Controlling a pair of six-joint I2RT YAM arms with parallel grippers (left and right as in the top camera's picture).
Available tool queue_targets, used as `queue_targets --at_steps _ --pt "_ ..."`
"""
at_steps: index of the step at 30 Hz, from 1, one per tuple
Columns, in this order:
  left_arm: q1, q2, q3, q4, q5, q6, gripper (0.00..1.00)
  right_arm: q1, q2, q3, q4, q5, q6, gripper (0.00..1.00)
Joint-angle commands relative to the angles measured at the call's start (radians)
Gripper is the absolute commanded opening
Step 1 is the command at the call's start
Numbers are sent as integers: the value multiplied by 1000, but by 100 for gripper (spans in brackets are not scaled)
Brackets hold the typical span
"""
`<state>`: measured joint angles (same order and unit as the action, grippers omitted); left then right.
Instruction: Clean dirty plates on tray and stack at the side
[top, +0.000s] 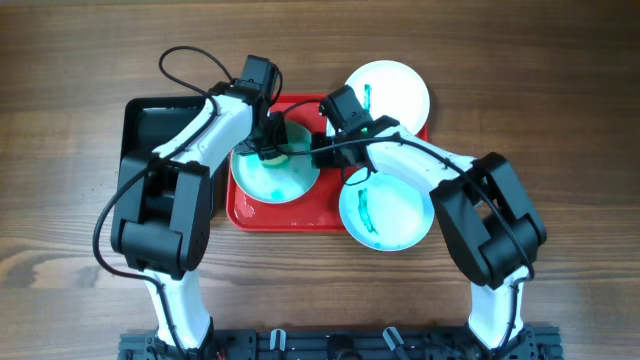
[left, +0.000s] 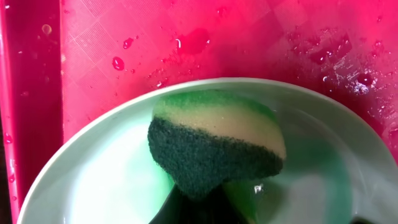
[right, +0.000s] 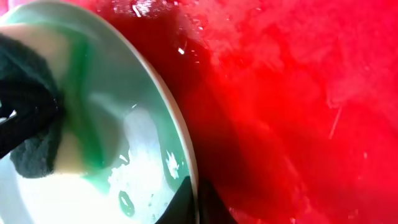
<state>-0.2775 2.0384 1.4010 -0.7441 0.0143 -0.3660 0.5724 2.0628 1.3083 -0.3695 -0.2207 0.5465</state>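
Note:
Bare table (top: 474, 131) beside the tray lies to my right gripper's right in the overhead view, so I will lift the plate, carry it there, lower and release it.
A pale aqua plate (top: 270, 178) smeared with green lies on the red tray (top: 300, 215). My left gripper (top: 270, 145) is shut on a green and yellow sponge (left: 214, 146) and presses it onto that plate (left: 93, 180). My right gripper (top: 322, 155) is shut on the plate's right rim (right: 180, 143), one finger inside and one outside. A second aqua plate (top: 388, 212) with green streaks rests over the tray's right front corner. A white plate (top: 390, 90) with a green mark lies at the tray's back right.
A narrower black tray (top: 150, 125) lies left of the red tray, under my left arm. Water drops dot the red tray floor (left: 186, 43). Bare wooden table surrounds the trays.

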Motion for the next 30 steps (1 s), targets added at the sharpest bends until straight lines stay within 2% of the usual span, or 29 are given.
queue_targets --at_steps 1,9,13,20,30 --pt "8 13 2 -2 -22 -17 4 1 25 13 -27 61 34 4" --pt "48 -98 274 -250 30 -17 4 -18 -38 14 -89 74 -24 4" --pt "86 -168 320 -314 30 -18 4 -20 -134 14 -132 193 -32 4" --pt "201 -191 320 -337 29 -118 4 55 -291 14 -222 651 -160 4" --pt "232 -191 319 -357 25 -121 4 266 -315 14 -220 1253 -343 4"
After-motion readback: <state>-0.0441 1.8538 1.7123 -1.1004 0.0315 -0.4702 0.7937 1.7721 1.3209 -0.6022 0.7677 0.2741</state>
